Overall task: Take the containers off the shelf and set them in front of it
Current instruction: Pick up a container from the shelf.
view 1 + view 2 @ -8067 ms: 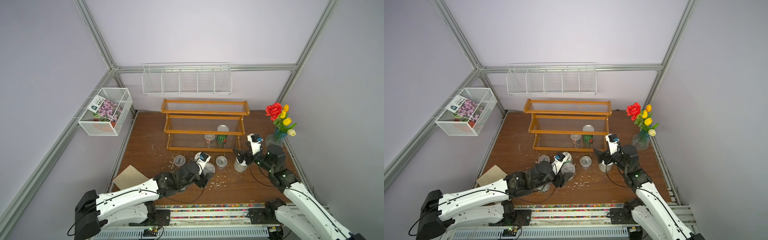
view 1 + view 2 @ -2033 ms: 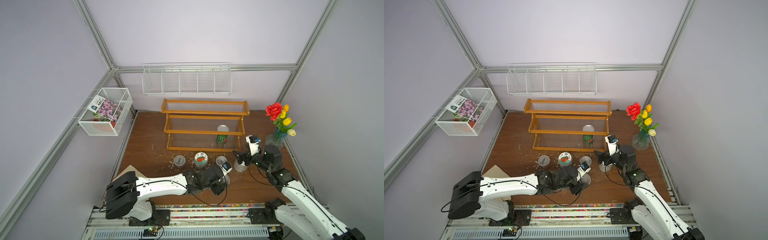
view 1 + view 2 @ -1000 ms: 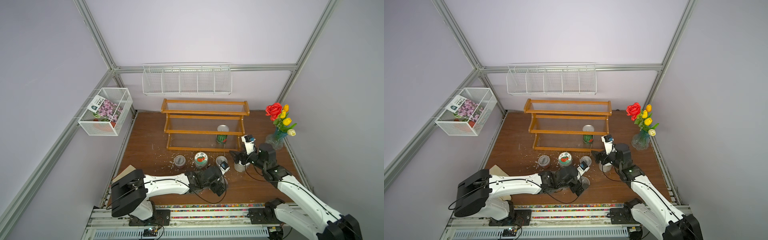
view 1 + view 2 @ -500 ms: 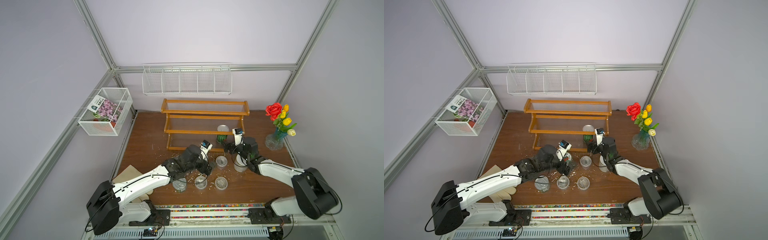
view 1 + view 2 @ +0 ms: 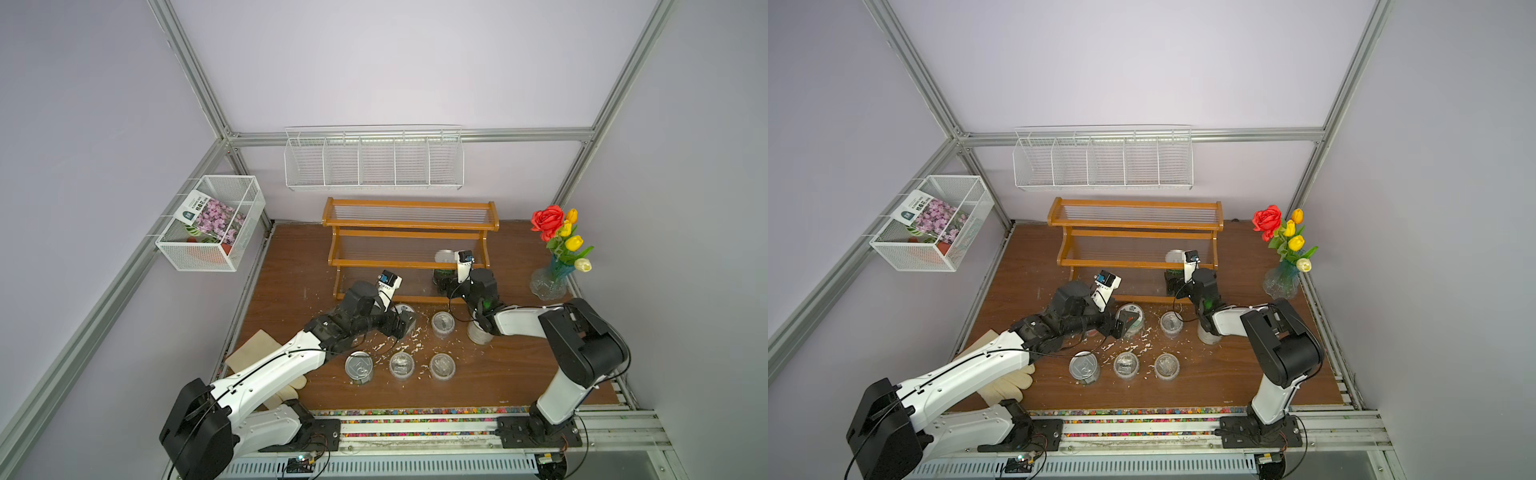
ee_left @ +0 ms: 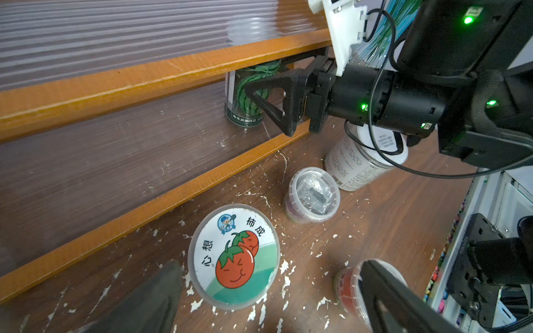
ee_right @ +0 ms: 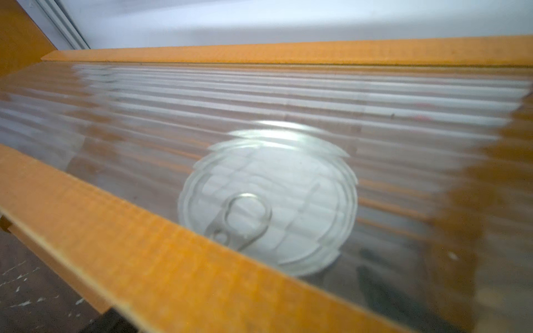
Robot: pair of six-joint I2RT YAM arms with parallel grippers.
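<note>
I will next slide my right gripper's fingers further in around the can's body [image 5: 441, 277] and close them, because the watermelon-print can is at the fingers, with its top under the ribbed panel.
The shelf [image 5: 411, 226] stands at the back in both top views. On its bottom tier is a watermelon-print can [image 5: 443, 274] [image 6: 245, 101]. My right gripper [image 5: 442, 283] [image 6: 259, 83] is open, one finger on either side of that can. The can's pull-tab top [image 7: 268, 201] shows through the ribbed panel. The other containers stand on the floor before the shelf. The red-fruit jar [image 5: 404, 309] [image 6: 233, 256] sits just ahead of my open left gripper [image 5: 405, 323] [image 6: 269, 265]. Further forward are a silver can [image 5: 358, 366], clear cups [image 5: 402, 365] and the big tin [image 5: 478, 332].
A glass vase of flowers [image 5: 550, 278] stands right of the shelf. White wire baskets hang on the back wall [image 5: 374, 160] and the left wall [image 5: 212, 226]. A pale glove and card [image 5: 257, 349] lie front left. White flakes [image 5: 380, 345] litter the floor.
Within the last second my right gripper went from the big tin to the watermelon can and my left gripper from the front to the jar. Since half a second ago both arms have shifted, my right gripper reaching in to the watermelon can.
</note>
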